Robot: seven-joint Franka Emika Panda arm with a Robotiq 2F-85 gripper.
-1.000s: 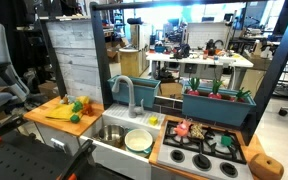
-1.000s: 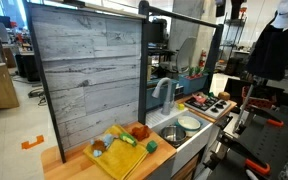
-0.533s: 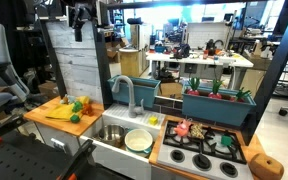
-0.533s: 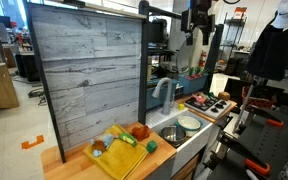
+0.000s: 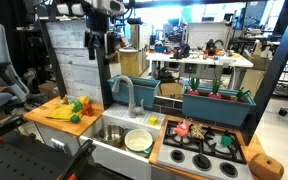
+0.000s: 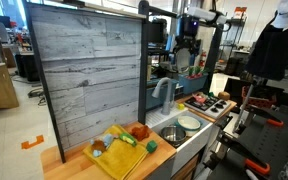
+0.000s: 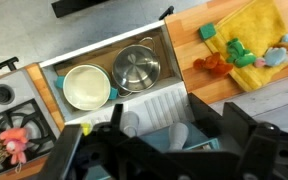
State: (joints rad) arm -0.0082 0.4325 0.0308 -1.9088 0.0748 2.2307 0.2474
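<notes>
The robot's gripper should next move down and over the wooden counter onto the green block (image 5: pixel 75 118) (image 7: pixel 206 31), which sits below it, between the sink and the yellow towel.
My gripper (image 5: pixel 96 50) hangs in the air above the grey faucet (image 5: pixel 124 92) and the sink of a toy kitchen; it also shows in an exterior view (image 6: pixel 187 48). In the wrist view the gripper (image 7: pixel 164 150) is open and empty, its dark fingers (image 7: pixel 84 150) spread on either side of the faucet (image 7: pixel 134 125) far below. The sink holds a metal pot (image 7: pixel 136 68) and a white bowl (image 7: pixel 85 86). The gripper touches nothing.
A yellow towel (image 7: pixel 246 40) with toy food lies on the wooden counter (image 5: pixel 44 120) beside the sink. A stove (image 5: pixel 202 155) with a pink toy (image 5: pixel 184 128) is on the other side. Blue planter boxes (image 5: pixel 216 105) and a wood-panel wall (image 6: pixel 84 80) stand behind.
The arm has come into both exterior views from above and has moved down toward the faucet and sink. Nothing on the counter has moved.
</notes>
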